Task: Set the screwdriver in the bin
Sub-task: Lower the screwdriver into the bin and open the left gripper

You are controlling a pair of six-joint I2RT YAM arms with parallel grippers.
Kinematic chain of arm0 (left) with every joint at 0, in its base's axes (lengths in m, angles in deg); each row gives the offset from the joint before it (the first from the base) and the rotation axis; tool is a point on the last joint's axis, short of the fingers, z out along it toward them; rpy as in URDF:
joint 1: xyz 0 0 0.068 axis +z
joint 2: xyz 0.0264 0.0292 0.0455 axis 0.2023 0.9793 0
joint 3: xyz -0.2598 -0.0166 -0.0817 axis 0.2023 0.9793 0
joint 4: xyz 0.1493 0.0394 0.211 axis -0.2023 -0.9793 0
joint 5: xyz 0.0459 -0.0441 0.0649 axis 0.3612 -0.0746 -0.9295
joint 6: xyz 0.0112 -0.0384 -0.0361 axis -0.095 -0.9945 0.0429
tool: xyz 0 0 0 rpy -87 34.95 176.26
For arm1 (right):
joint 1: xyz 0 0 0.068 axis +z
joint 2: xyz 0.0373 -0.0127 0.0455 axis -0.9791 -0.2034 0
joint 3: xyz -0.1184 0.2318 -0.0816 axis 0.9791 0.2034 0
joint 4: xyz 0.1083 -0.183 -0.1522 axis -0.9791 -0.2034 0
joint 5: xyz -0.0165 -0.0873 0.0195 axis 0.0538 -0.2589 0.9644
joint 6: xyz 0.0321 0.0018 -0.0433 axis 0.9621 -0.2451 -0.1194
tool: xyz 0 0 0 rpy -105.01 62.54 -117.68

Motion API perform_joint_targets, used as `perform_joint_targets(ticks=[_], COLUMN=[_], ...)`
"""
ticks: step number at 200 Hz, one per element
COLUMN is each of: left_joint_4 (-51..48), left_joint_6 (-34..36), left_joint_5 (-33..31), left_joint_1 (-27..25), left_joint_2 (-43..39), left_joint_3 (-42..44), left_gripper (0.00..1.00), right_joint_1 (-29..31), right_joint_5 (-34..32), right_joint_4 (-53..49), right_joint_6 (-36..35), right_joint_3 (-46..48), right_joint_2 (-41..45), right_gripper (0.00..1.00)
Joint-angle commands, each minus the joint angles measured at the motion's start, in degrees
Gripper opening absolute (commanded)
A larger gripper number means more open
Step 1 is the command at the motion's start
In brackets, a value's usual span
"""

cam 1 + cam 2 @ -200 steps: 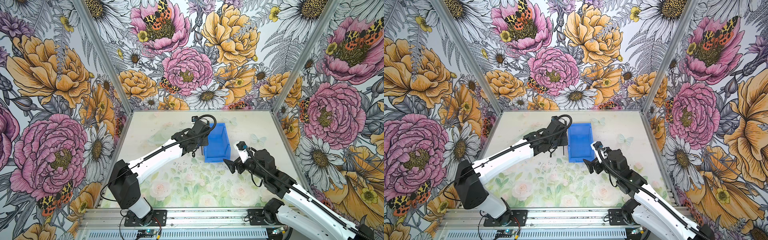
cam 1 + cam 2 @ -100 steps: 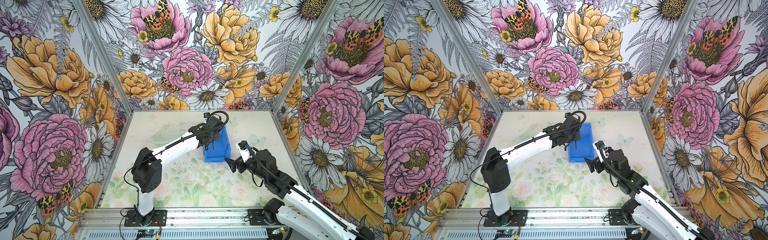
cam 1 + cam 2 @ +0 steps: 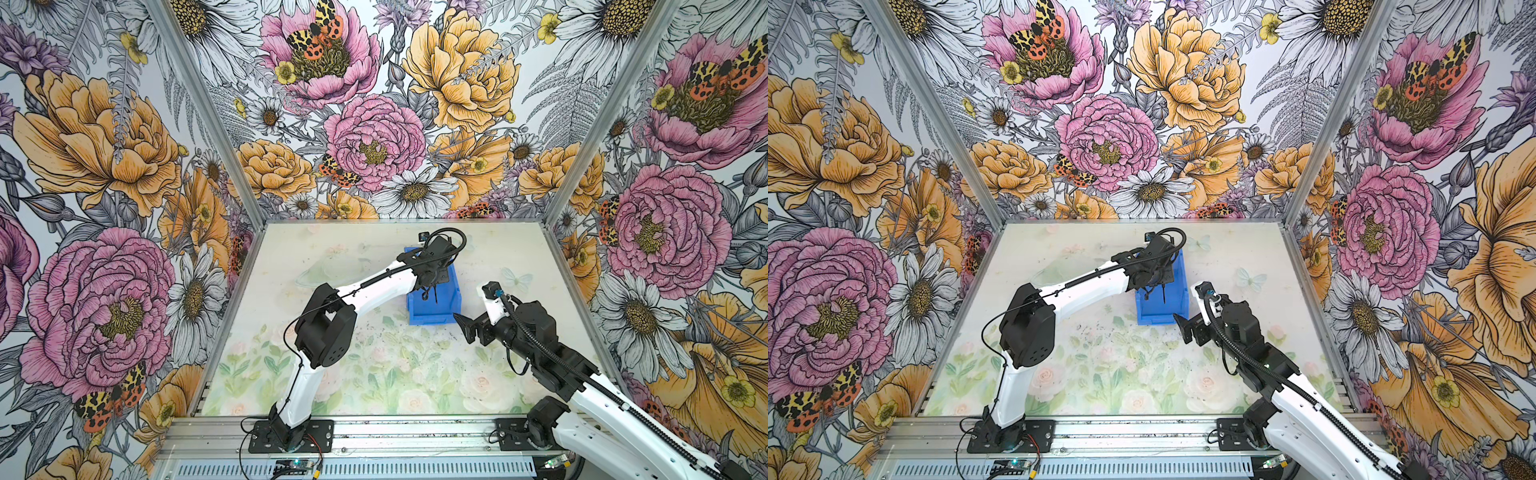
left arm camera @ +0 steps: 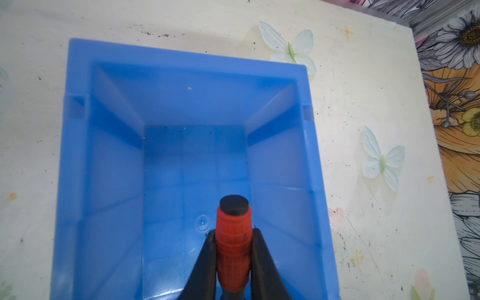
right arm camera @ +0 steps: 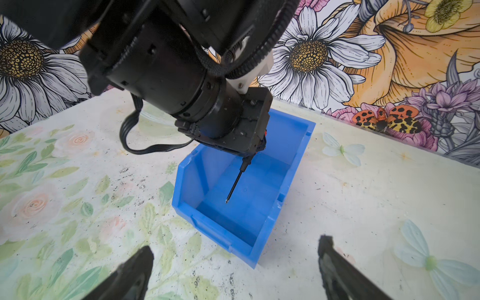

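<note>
The bottom of the bin lies below, clear between the bin's blue sides, so my left gripper next needs to lower the screwdriver (image 4: 233,241) toward it and let go of the screwdriver's red handle.
The blue bin (image 3: 428,313) stands at mid-table in both top views, its lower front lip toward the near edge. My left gripper (image 4: 233,232) hangs over the bin's inside, shut on the red handle of the screwdriver (image 4: 233,241). The thin dark shaft (image 5: 235,184) points down into the bin, its tip still well above the floor. The right wrist view shows the bin's front rim (image 5: 215,228) just ahead of my right gripper (image 5: 235,245). That gripper is open, holds nothing, and is raised above the table by the bin's near right corner (image 3: 463,326).
Floral walls enclose the table on three sides, and the metal rail (image 3: 415,432) with both arm bases runs along the front. The left arm's elbow (image 3: 324,328) stands high over the table's left front. Printed butterflies (image 4: 381,161) mark the surface to the right of the bin.
My left arm has swung to the right, carrying the screwdriver from beside the bin's left wall to above its inside. The right arm has barely moved.
</note>
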Motion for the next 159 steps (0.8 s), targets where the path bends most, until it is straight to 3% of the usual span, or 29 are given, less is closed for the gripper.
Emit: perform_joint_targets(ticks=[1,159], left_joint_4=[0.5,0.3], left_joint_6=[-1.4,-5.2], left_joint_5=[1.0,1.9], left_joint_1=[0.8,1.4], left_joint_2=[2.0,10.3], left_joint_3=[-2.2,-3.1], left_gripper=[0.00,0.00], right_joint_1=[-0.6,-1.5], right_joint_5=[-0.9,-0.9], right_joint_4=[1.0,0.9], right_joint_6=[0.6,1.0], right_joint_3=[0.5,0.9], right_joint_2=[0.7,0.4], right_gripper=[1.00,0.99])
